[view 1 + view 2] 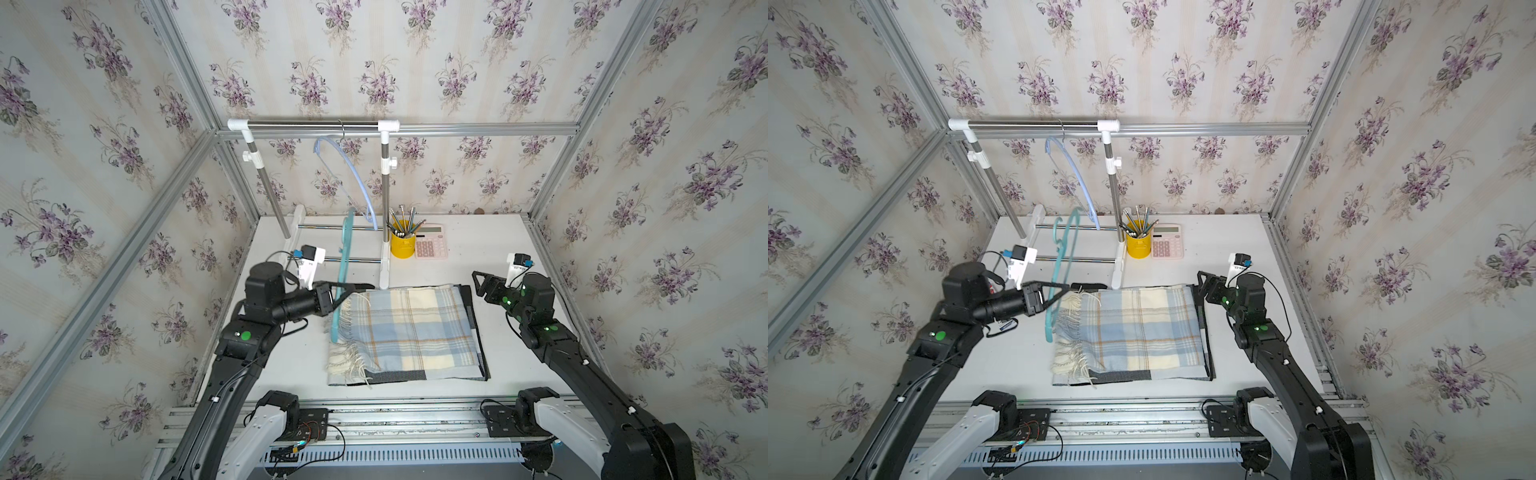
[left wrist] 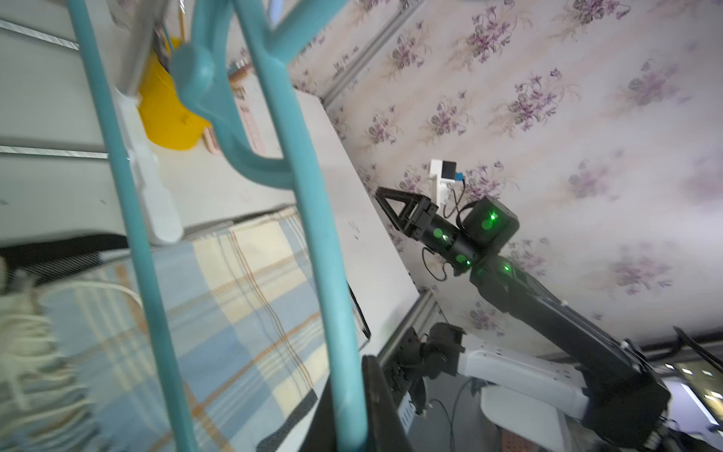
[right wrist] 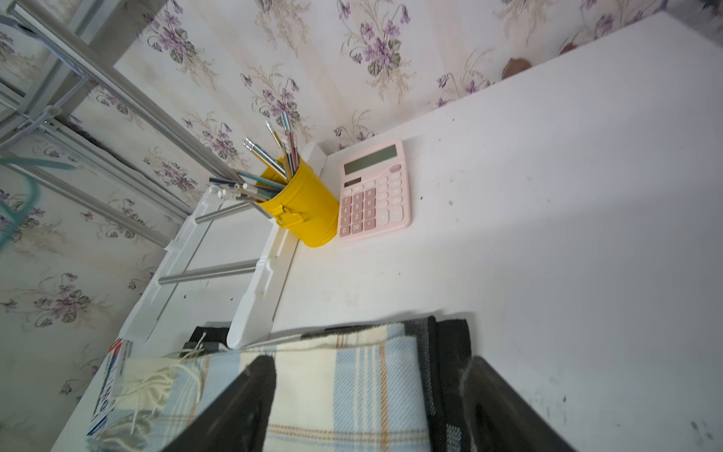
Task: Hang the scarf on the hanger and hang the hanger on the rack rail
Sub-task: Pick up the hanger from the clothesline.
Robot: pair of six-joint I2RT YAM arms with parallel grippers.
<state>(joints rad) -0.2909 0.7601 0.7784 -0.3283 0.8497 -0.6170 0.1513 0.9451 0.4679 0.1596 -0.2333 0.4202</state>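
Note:
I will bring the hanger down and back over the scarf's plaid middle (image 1: 394, 338) (image 2: 237, 316) with my left gripper and release it, since it still stands by the scarf's fringe.
A teal plastic hanger (image 1: 343, 266) (image 1: 1065, 257) (image 2: 313, 219) is held nearly upright at the scarf's left edge, its lower end in the air near the fringe. My left gripper (image 1: 349, 289) (image 1: 1065, 289) (image 2: 348, 422) is shut on one of its arms. The scarf (image 1: 407, 332) (image 1: 1133, 332) (image 2: 234, 293) (image 3: 336, 391), a blue and cream plaid with black parts, lies folded flat on the white table (image 1: 498, 249). My right gripper (image 1: 473, 275) (image 1: 1200, 276) (image 3: 367, 368) hangs open over the scarf's far right corner, holding nothing.
A small clothes rack (image 1: 311, 123) stands at the back left, with a pale blue hanger (image 1: 353, 174) on its rail. Its white foot (image 1: 384, 270) reaches the scarf's far edge. A yellow pencil cup (image 1: 402, 245) and a pink calculator (image 1: 431, 243) sit beside it.

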